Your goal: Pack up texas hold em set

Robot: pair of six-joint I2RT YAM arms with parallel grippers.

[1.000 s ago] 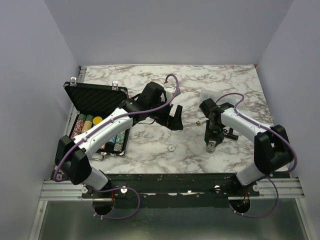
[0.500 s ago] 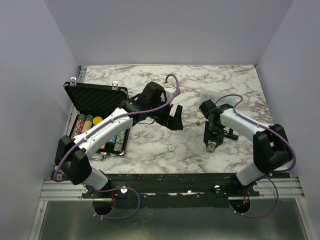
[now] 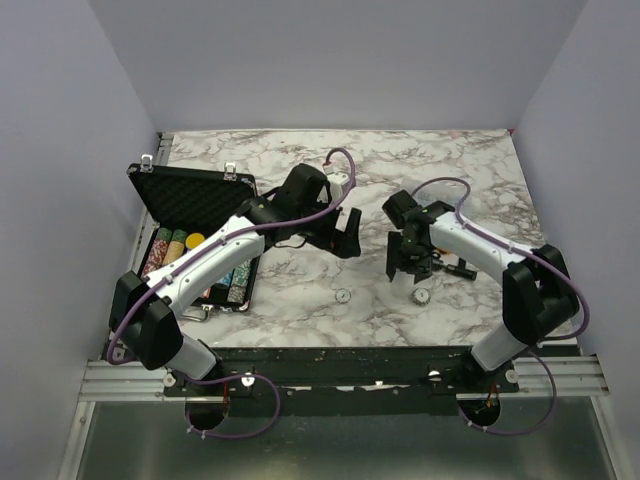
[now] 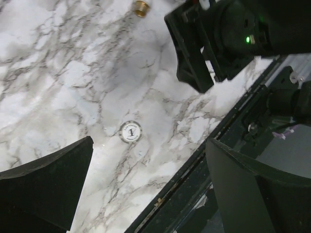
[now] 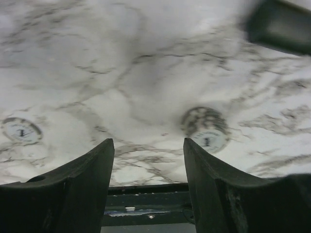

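The single white chip (image 3: 343,296) (image 5: 22,130) sits apart from the stack of white chips, so next I'll swing my right gripper left in the top view, then lower it around the chip.
The black hinged case (image 3: 192,198) lies open at the left, with rows of coloured poker chips (image 3: 190,262) in its base. A single white chip (image 3: 342,296) lies on the marble and also shows in the left wrist view (image 4: 130,131) and the right wrist view (image 5: 20,130). A short stack of white chips (image 3: 421,295) stands on the marble, just right of my right fingers in the wrist view (image 5: 206,128). My left gripper (image 3: 348,236) is open and empty above the table (image 4: 149,145). My right gripper (image 3: 405,270) is open and empty (image 5: 148,145). The red card box is out of view.
A small brass piece (image 4: 141,6) lies on the marble near the right gripper. A small black object (image 3: 463,268) lies beside the right arm. The table's dark front rail (image 3: 330,355) runs just below both white chips. Grey walls close in the left, right and back.
My right gripper has opened, left the chip stack on the marble and moved back and left, away from it. The left arm has hardly moved.
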